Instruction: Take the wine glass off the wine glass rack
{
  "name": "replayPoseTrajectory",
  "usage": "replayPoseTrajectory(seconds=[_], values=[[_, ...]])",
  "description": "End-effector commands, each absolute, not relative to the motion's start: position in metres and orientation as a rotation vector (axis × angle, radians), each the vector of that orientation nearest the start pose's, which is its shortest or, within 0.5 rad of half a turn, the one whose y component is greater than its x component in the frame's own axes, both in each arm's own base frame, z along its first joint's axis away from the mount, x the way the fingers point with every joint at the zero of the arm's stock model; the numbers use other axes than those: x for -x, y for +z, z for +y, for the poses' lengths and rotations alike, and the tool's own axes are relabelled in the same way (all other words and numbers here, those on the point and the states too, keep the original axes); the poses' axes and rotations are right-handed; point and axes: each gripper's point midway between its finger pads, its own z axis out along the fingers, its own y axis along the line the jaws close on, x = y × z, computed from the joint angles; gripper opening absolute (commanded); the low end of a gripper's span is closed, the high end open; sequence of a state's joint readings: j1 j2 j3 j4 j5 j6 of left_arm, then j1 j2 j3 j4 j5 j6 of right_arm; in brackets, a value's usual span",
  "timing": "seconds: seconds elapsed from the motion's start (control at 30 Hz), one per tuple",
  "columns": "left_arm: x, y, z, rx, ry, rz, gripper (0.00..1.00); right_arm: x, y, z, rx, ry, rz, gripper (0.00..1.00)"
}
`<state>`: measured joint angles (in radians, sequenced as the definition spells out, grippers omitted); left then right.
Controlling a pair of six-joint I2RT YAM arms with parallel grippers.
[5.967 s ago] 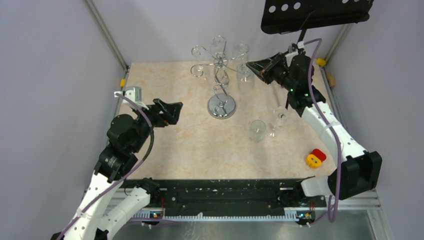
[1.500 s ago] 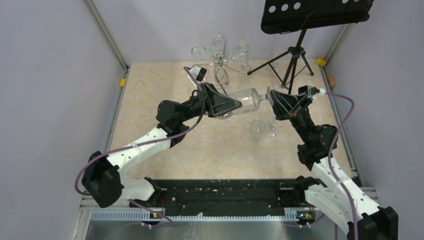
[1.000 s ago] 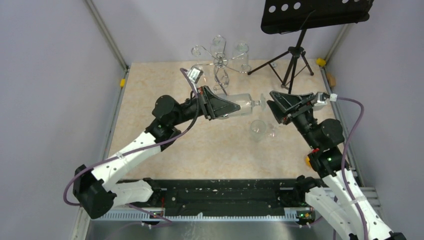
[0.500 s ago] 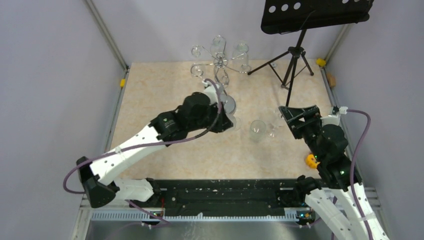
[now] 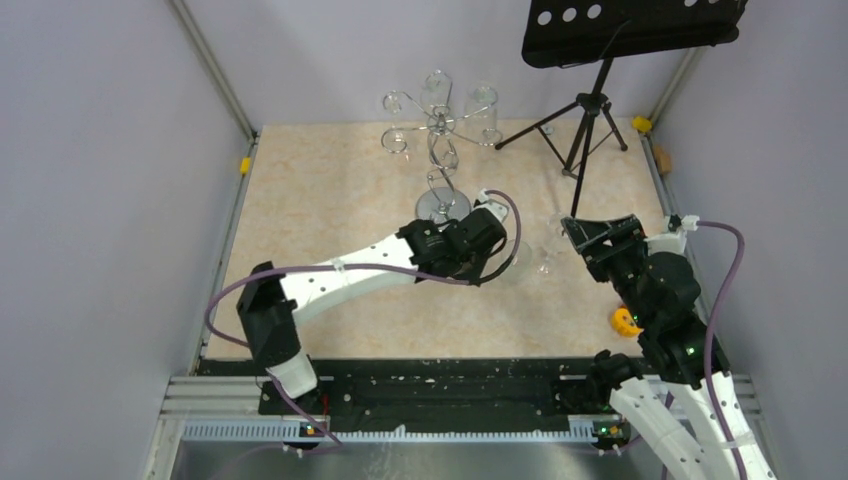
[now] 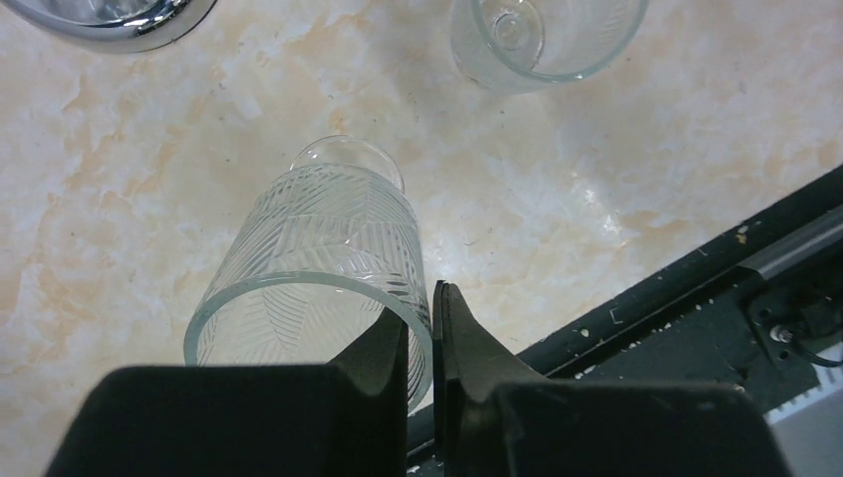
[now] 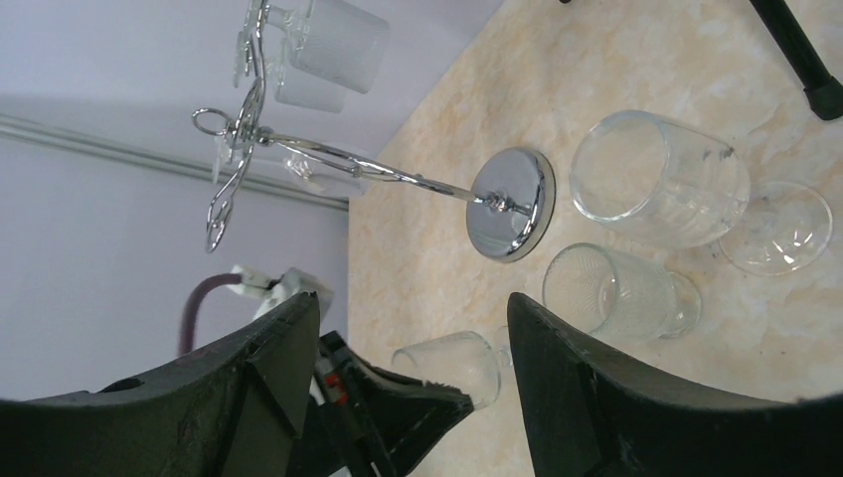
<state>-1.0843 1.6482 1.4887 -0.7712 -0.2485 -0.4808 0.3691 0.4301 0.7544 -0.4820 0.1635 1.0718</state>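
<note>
The glass hangs above the tabletop, so the robot's left gripper will next move down until the glass's foot touches the bare marble tabletop below it and let go of the glass's rim.
The patterned wine glass (image 6: 318,258) hangs tilted, foot down, just over the marble tabletop. My left gripper (image 6: 422,310) is shut on its rim, one finger inside the bowl and one outside. From the right wrist the same glass (image 7: 452,363) shows in the left gripper (image 7: 398,407). The chrome wine glass rack (image 5: 440,125) stands at the back on its round base (image 7: 512,204), with glasses (image 7: 338,35) hanging from its arms. Right of the group, my right gripper (image 5: 600,235) is open and holds nothing. From above, the left gripper (image 5: 490,255) covers the held glass.
Two glasses stand on the table beside the held one: a wide plain one (image 7: 656,179) and a ribbed one (image 7: 611,293). A black music stand (image 5: 630,30) on a tripod (image 5: 585,130) fills the back right. An orange-yellow toy (image 5: 625,320) lies near the right arm.
The left arm has carried the glass from mid-air down and to the right, beside the standing glasses. The right gripper has let go and drawn back toward the near right.
</note>
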Motion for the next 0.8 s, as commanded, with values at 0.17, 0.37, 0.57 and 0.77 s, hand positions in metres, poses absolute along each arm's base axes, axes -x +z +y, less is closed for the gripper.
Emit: replayPoseTrajectory(seconds=[0.17,0.37,0.57,0.77], values=[[-0.240,0.161,-0.371,-0.677,-0.212,2.423,0.00,-0.216,0.310,0.092,-0.721,0.919,1.632,0.69],[-0.238,0.144,-0.377,-0.717,-0.221,2.445,0.00,-0.214,0.315,0.093,-0.715,0.940,1.621,0.68],[-0.236,0.134,-0.381,-0.738,-0.242,2.462,0.00,-0.212,0.317,0.092,-0.715,0.936,1.621,0.68],[-0.238,0.126,-0.385,-0.749,-0.278,2.468,0.00,-0.208,0.322,0.090,-0.706,0.930,1.613,0.67]])
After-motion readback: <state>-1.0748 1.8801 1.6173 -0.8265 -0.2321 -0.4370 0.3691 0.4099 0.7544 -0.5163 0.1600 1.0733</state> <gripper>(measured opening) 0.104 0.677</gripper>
